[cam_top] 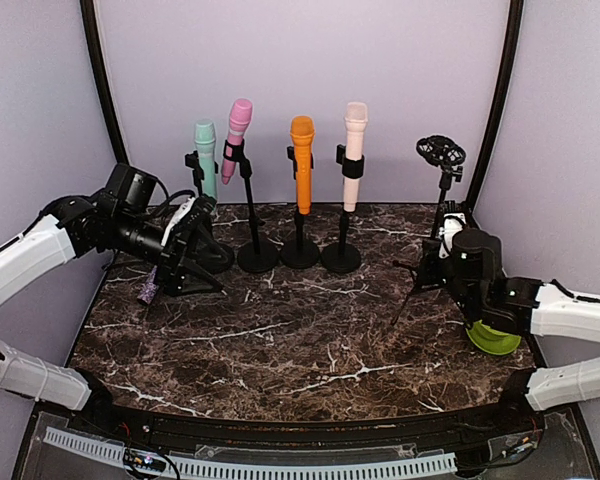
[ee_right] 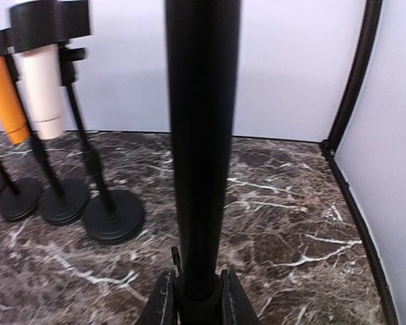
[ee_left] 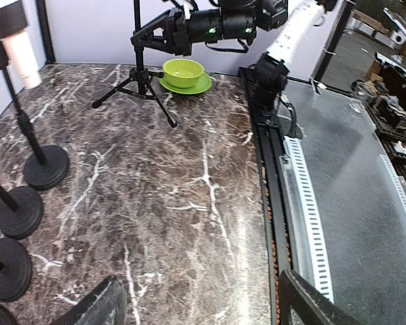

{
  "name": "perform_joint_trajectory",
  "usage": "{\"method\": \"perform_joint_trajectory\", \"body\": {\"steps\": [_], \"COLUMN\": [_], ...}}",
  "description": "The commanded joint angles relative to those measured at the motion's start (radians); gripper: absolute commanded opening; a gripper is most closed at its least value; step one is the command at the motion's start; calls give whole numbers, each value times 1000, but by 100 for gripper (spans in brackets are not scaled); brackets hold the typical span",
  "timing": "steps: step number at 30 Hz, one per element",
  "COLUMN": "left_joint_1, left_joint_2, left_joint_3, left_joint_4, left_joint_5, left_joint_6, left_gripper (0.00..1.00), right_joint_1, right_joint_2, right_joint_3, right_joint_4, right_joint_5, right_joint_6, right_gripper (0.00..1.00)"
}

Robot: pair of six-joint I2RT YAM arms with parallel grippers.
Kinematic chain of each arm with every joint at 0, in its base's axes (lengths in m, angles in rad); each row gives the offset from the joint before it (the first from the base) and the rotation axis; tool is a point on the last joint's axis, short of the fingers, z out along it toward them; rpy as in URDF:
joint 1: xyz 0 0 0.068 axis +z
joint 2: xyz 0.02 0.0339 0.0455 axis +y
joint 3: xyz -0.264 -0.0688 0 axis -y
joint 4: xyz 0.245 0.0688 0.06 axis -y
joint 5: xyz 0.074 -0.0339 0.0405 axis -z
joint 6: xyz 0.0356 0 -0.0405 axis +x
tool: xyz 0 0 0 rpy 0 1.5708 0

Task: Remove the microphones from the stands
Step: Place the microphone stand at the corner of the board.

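My right gripper carries the tripod stand outward by its pole (ee_right: 199,149) next and releases it there, since clear tabletop lies outward of it, toward the back wall.
Four microphones stand in clips on round-base stands at the back: mint (cam_top: 205,150), pink (cam_top: 238,128), orange (cam_top: 302,160) and cream (cam_top: 354,150). The orange microphone (ee_right: 3,95) and the cream one (ee_right: 44,88) also show in the right wrist view. A black tripod stand (cam_top: 442,190) with a shock mount on top stands at the right. My right gripper (cam_top: 428,265) is shut on its pole (ee_right: 199,149), which fills the right wrist view between the fingers (ee_right: 161,301). My left gripper (cam_top: 205,252) is open and empty, held high by the mint microphone's stand base; its fingers (ee_left: 101,308) frame bare tabletop.
A green bowl on a green plate (cam_top: 492,338) sits by the right arm, also seen beyond the tripod legs (ee_left: 184,71). A small purple object (cam_top: 148,290) lies under the left arm. Round stand bases (ee_left: 46,166) line the left of the left wrist view.
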Motion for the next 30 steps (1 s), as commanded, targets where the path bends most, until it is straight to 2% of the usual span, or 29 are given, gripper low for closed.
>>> {"method": "perform_joint_trajectory", "body": {"steps": [1,5,10,17,19,20,23,27,30], "left_joint_1": [40,86,139,165,172,174,181,195,204], "left_joint_2": [18,35,40,26,28,29,29,28,25], "left_joint_3": [67,119,145,144,146,149,161,177,183], "left_joint_4": [-77,-132,-161,-170,-175,-179,-192,-215,-228], "left_joint_5": [-25,-37,-28,-26,-22,-20,-19,-7,13], "left_joint_6": [33,64,88,121,122,123,126,128,124], "left_gripper": [80,81,82,83,83,83,83,83,83], "right_joint_1": [-183,-308,-372,-382,-382,-382,-381,-371,-363], "right_joint_2": [167,408,628,778,788,786,759,657,542], "right_joint_3": [84,217,368,411,387,372,332,269,245], "right_joint_4": [283,377,464,481,469,464,422,351,268], "right_joint_5": [-61,-132,-150,-150,-149,-154,-159,-166,-213], "right_joint_6": [-72,-111,-128,-128,-95,-86,-49,2,44], "right_gripper": [0,0,0,0,31,43,67,84,87]}}
